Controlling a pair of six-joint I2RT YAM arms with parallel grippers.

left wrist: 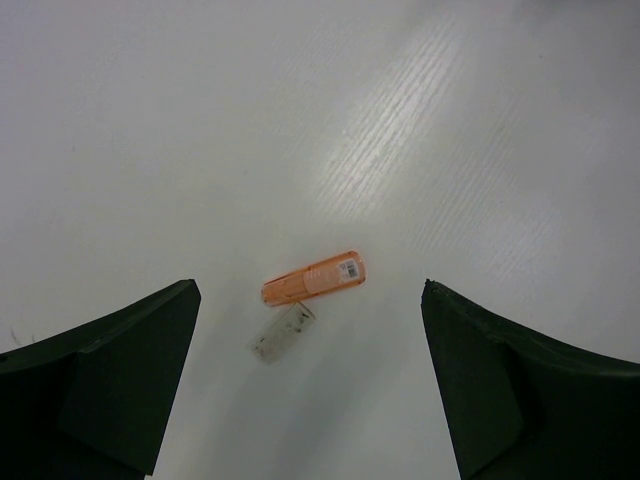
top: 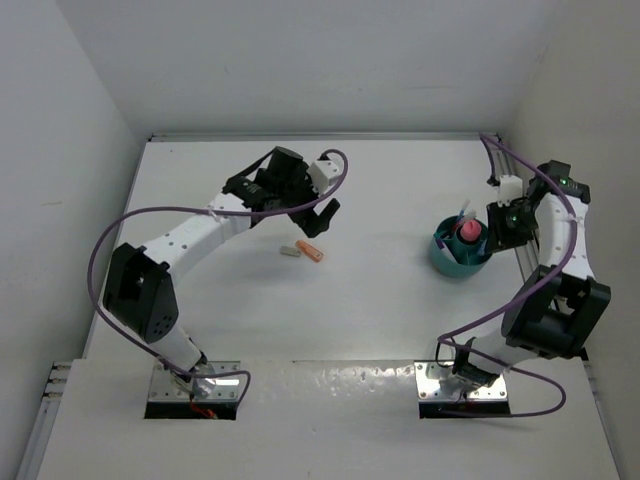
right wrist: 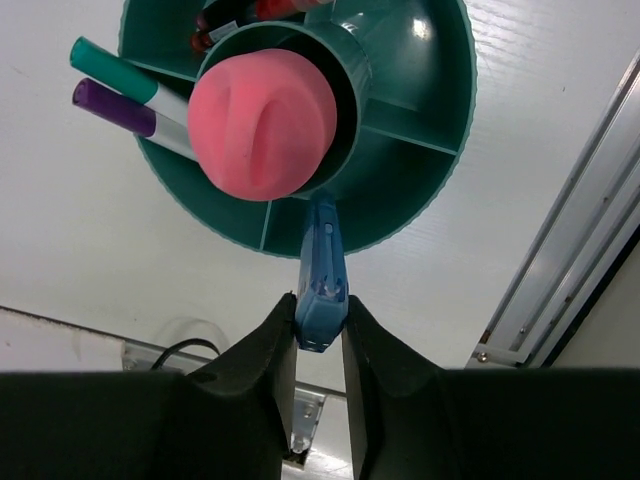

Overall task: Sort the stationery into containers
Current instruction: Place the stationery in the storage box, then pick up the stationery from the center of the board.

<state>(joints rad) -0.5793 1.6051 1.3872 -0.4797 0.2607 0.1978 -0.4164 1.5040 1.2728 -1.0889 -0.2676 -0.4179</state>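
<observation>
I need to lower my left gripper next and turn it so its fingers go on either side of the long sides of the short orange stick (top: 309,250) (left wrist: 315,278). The stick lies below my left gripper, crosswise to the open fingertips.
The round teal organiser cup (top: 455,260) stands at the right of the table. It shows from above in the right wrist view (right wrist: 430,120), with the fat pink marker (right wrist: 262,122) in its centre tube and teal and purple pens (right wrist: 120,85) in a side compartment. My right gripper (right wrist: 320,335) is shut on a short blue stick (right wrist: 322,275) whose far end dips into a compartment at the cup's rim. My left gripper (left wrist: 310,300) is open above the short orange stick (left wrist: 315,278) and the small beige eraser (left wrist: 283,331), which also show in the top view (top: 311,251).
A metal rail (top: 525,215) runs along the table's right edge, close behind the right arm. White walls close the table at the back and both sides.
</observation>
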